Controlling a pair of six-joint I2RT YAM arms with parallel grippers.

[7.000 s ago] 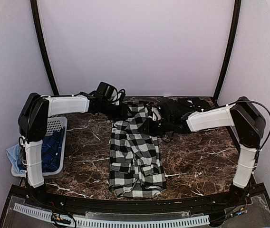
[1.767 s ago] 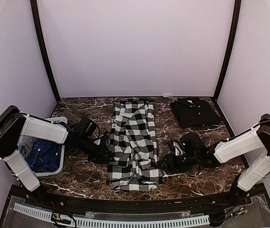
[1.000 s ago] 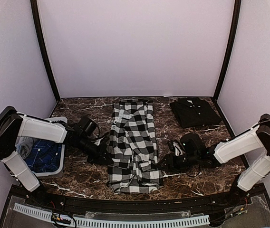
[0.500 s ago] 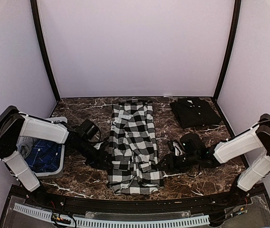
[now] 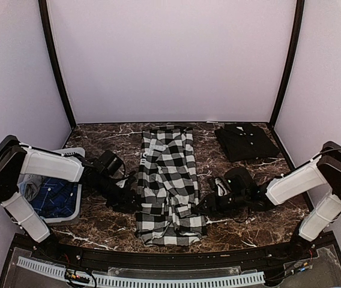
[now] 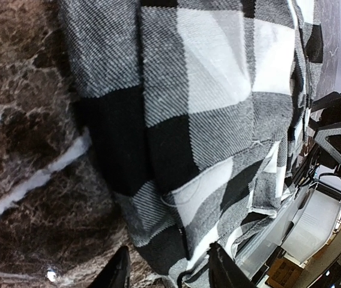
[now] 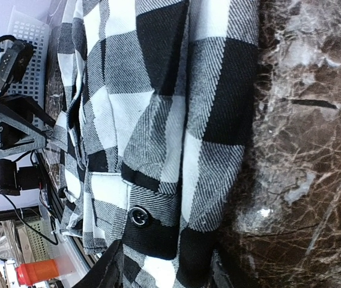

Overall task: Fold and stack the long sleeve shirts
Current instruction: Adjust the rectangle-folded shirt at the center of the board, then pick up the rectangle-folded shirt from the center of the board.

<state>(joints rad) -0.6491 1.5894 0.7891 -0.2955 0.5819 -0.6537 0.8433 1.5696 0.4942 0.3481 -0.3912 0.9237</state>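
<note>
The folded cloth is still just below my left gripper's open fingers. My left gripper should next go down a little onto the side edge of the check shirt and close its fingers there.
A black-and-white check long sleeve shirt (image 5: 167,177) lies lengthwise in the middle of the marble table (image 5: 251,225), folded into a narrow strip. A second, black shirt (image 5: 245,141) lies folded at the back right. My left gripper (image 5: 132,201) is low at the check shirt's left edge. In the left wrist view its jaws (image 6: 169,276) are open, with the shirt's hem (image 6: 206,108) lying between the tips. My right gripper (image 5: 209,205) is at the right edge, open, its tips (image 7: 165,273) on either side of the cloth (image 7: 158,120) near a black button (image 7: 138,216).
A white perforated basket (image 5: 71,157) stands at the left edge of the table with blue cloth (image 5: 53,201) inside. Side walls and black frame posts close in the table. The near edge carries a black rail.
The left gripper was open over the far part of the shirt and has moved nearer and down to the shirt's left edge. The right arm has moved from the far part of the shirt towards the near end and down to its right edge.
</note>
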